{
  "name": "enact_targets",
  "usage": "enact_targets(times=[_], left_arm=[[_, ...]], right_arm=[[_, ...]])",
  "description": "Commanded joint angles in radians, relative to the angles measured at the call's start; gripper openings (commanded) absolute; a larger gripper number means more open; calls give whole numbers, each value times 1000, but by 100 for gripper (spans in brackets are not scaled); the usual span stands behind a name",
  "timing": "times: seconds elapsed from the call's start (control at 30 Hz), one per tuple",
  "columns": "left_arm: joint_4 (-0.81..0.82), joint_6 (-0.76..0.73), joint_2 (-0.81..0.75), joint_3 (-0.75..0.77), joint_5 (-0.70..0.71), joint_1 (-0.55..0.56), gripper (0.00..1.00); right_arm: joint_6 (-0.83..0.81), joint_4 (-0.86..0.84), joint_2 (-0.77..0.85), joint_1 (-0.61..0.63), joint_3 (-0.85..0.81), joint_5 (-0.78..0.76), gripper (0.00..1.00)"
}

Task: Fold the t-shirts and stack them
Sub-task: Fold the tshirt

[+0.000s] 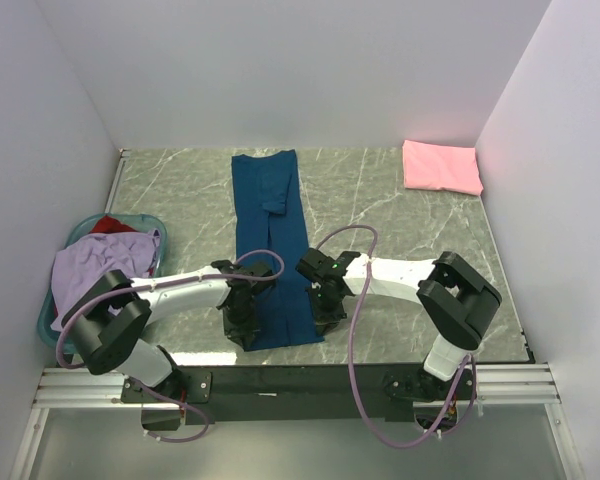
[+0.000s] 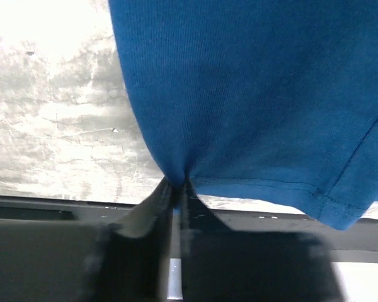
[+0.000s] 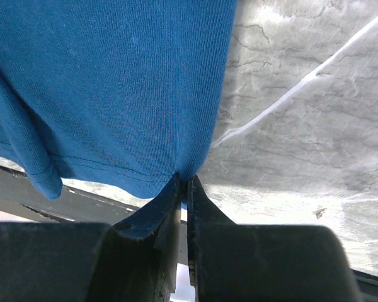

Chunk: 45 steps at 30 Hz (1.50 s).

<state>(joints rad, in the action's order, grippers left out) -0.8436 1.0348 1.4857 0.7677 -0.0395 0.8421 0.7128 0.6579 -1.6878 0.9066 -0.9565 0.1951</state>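
The right gripper carries the navy blue t-shirt's near hem up and outward next. It then releases it over the t-shirt's far half point(image 1: 297, 222), because the t-shirt still lies long and narrow.
The navy blue t-shirt point(image 1: 270, 230) lies as a long narrow folded strip down the middle of the table. My left gripper point(image 1: 242, 318) is shut on its near left edge point(image 2: 176, 177). My right gripper point(image 1: 323, 308) is shut on its near right edge point(image 3: 188, 175). The near hem hangs slightly between the two grips. A folded pink t-shirt point(image 1: 440, 166) lies at the far right corner. A lavender t-shirt point(image 1: 100, 268) drapes over the basket at the left, with a red one point(image 1: 110, 224) under it.
The teal plastic basket point(image 1: 80, 235) stands at the left table edge. White walls enclose the table on three sides. The dark front rail point(image 1: 310, 375) runs just below the shirt's near hem.
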Motion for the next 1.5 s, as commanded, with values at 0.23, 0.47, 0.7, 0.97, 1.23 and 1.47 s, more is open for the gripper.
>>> enact_targets(times=[0.23,0.47,0.7,0.97,1.23,1.47], left_arm=[[-46,-10,-40,-13,-6,9,1],[-98,18,-186,5,-89,54,1],[-101,-62,-188,151,-28,-61,1],[-37,-222,-108,379,88,-303,1],[46,-337,94,556,144,-429,1],[156,-384,198,639,162,-477,1]], right_arm=[[-18,58,60,21,-5,-24,0],[-35,144,171,64,4,20,0],[-101,223,156,-8,-192,-120,0],[-248,210,4,-173,-537,-155,0],[-346,200,-190,-245,-829,-183,0],[-375,164,-276,-307,-923,-160,0]])
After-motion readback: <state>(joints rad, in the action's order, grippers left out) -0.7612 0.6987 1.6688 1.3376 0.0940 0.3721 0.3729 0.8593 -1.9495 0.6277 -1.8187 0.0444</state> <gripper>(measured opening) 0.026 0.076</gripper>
